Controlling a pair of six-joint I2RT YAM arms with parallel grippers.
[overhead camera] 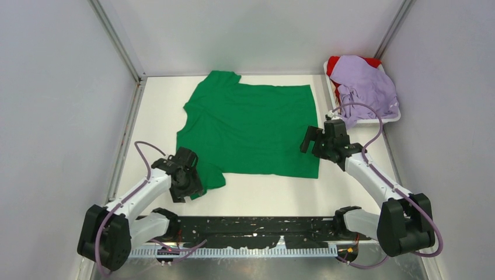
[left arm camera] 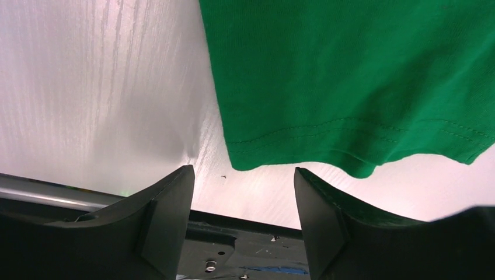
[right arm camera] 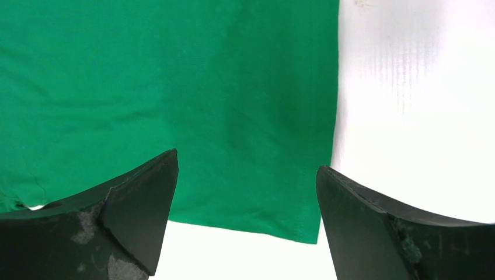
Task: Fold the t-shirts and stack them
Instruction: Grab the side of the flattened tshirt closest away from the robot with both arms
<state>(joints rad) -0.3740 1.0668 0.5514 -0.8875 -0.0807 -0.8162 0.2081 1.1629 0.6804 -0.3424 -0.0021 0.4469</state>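
Observation:
My right gripper should next move down and back onto the t-shirt's near hem corner (overhead camera: 316, 175) (right arm camera: 310, 236), because it is above the t-shirt, past that corner.
A bright green t-shirt (overhead camera: 251, 125) lies spread flat in the middle of the white table, neck to the left. My left gripper (overhead camera: 192, 185) hangs at its near sleeve. In the left wrist view the sleeve hem (left arm camera: 303, 140) lies just beyond the left gripper (left arm camera: 242, 175), whose fingers stand apart with nothing between them. My right gripper (overhead camera: 315, 143) hovers open over the shirt's near right hem corner (right arm camera: 292, 227), and in its wrist view the right gripper (right arm camera: 245, 169) holds nothing. A pale lavender t-shirt (overhead camera: 365, 87) is crumpled on a red t-shirt (overhead camera: 337, 63) at the back right.
The crumpled shirts sit in a white tray (overhead camera: 382, 121) by the right wall. Grey enclosure walls stand on the left, back and right. The arms' black base rail (overhead camera: 251, 230) runs along the near edge. Bare table (overhead camera: 262, 192) lies between it and the green shirt.

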